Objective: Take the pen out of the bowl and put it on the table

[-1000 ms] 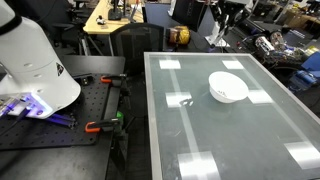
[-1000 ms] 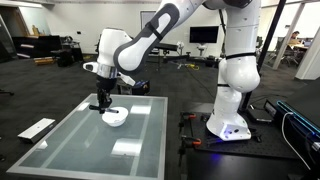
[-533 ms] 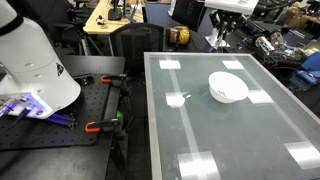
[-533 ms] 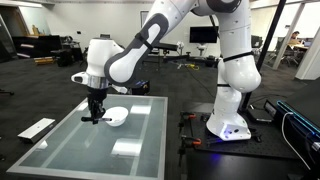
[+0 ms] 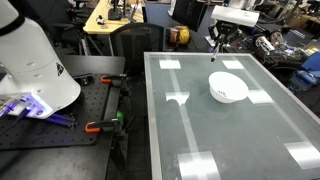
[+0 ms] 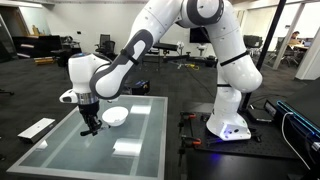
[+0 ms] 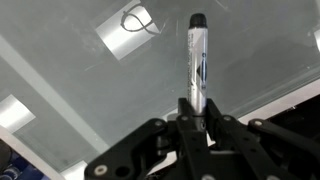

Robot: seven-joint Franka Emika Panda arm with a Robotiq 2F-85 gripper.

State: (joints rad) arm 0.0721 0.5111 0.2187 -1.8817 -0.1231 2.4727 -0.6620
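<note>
My gripper moves straight down to the bare glass table (image 5: 212,61) beside the white bowl next to release the pen, since the pen already hangs clear of the bowl.
My gripper (image 7: 197,110) is shut on the pen (image 7: 197,55), a thin stick with a dark tip that points out over the glass table (image 7: 80,60). In both exterior views the gripper (image 6: 90,124) (image 5: 219,42) hangs low over the table (image 6: 70,152) (image 5: 200,135), beside the white bowl (image 6: 116,116) (image 5: 228,87) and apart from it. The bowl looks empty. The pen shows as a thin stick in the exterior views.
A black perforated bench with orange clamps (image 5: 70,110) and the robot's white base (image 5: 30,65) stand beside the table. A brown round object (image 5: 178,36) sits past the table's far edge. A flat white object (image 6: 37,128) lies on the floor.
The gripper, with the pen in it, has moved away from above the bowl to a spot beside it and has come lower over the glass.
</note>
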